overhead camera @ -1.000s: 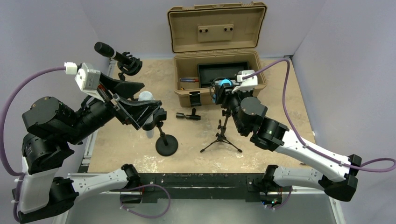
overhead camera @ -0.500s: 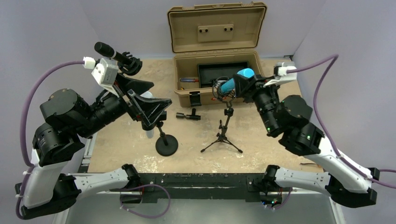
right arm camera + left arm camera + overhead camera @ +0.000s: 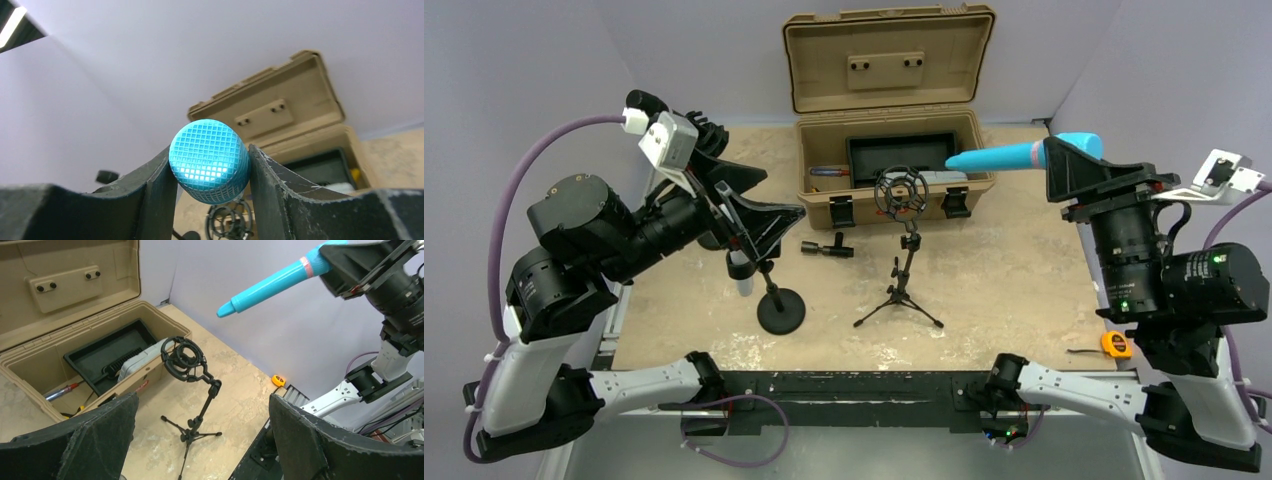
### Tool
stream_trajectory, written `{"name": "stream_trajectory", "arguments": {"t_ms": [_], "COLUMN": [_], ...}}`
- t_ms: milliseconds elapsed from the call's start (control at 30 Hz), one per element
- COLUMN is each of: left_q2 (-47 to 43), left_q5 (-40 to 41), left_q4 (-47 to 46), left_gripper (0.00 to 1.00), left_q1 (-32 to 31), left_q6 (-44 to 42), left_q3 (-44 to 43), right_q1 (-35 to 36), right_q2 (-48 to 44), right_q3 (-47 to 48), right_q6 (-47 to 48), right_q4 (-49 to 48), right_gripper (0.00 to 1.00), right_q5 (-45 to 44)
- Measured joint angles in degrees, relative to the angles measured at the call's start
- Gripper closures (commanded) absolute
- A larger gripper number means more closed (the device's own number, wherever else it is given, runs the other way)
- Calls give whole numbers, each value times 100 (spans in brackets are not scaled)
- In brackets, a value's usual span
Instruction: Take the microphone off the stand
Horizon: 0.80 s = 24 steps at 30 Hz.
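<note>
My right gripper will tip down next and lower the mesh head (image 3: 209, 161) onto the empty table between the stand and the tape measure, then release it.
The blue microphone (image 3: 1009, 156) is clamped by its mesh head (image 3: 209, 161) in my right gripper (image 3: 1064, 160), shut on it. It hangs in the air at the right, its tail pointing left over the case, clear of the stand. The black tripod stand (image 3: 902, 290) stands mid-table with its round shock mount (image 3: 901, 190) empty; it also shows in the left wrist view (image 3: 192, 390). My left gripper (image 3: 764, 228) is open and empty, raised left of the stand, its pads (image 3: 100, 435) wide apart.
An open tan case (image 3: 889, 170) stands at the back. A round-base stand (image 3: 781, 310) sits under my left gripper. A black microphone (image 3: 646, 103) is at the back left. A small black fitting (image 3: 827, 248) lies mid-table. A yellow tape measure (image 3: 1114, 345) lies front right.
My right gripper has drawn the blue microphone out of the shock mount and carried it up and to the right. My left arm has shifted slightly right.
</note>
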State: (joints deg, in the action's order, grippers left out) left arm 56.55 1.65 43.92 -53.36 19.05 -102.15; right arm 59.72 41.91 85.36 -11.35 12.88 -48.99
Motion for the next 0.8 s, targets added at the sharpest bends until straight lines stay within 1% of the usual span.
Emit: {"name": "stream_trajectory", "arguments": {"t_ms": [100,233,333,400,500,600,700,800], "left_q2": [234,581,846,1045,1368,1572,1665,1637], "left_q5": [-101,-315,-496,-625,-802,-960,-1110,-1228], "left_q4": [28,28,39,44,114,168,197,192], "left_gripper": [0,0,0,0,0,0,0,0], "left_q1": [0,0,0,0,0,0,0,0], "left_q6": [-17,-39,-61,-61,-61,-57,-52,-7], "left_q3": [-334,-675,-863,-994,-1154,-1209,-1207,-1165], "right_q1": [0,0,-17,-105,-424,-1196,-2127,-2894], "right_q2": [55,431,809,1008,1252,1340,1333,1320], "right_q3": [42,33,-111,-319,-710,-1270,-1886,-2376], "right_q6": [-319,-1338,-2114,-2465,-2671,-2474,-2039,-1733], "right_q4": [376,1609,2396,2728,2870,2575,1921,1261], "right_gripper": [100,100,100,100,100,100,100,100], "right_q5": [-804,-1867,-2280,-2409,-2437,-2238,-1672,-772]}}
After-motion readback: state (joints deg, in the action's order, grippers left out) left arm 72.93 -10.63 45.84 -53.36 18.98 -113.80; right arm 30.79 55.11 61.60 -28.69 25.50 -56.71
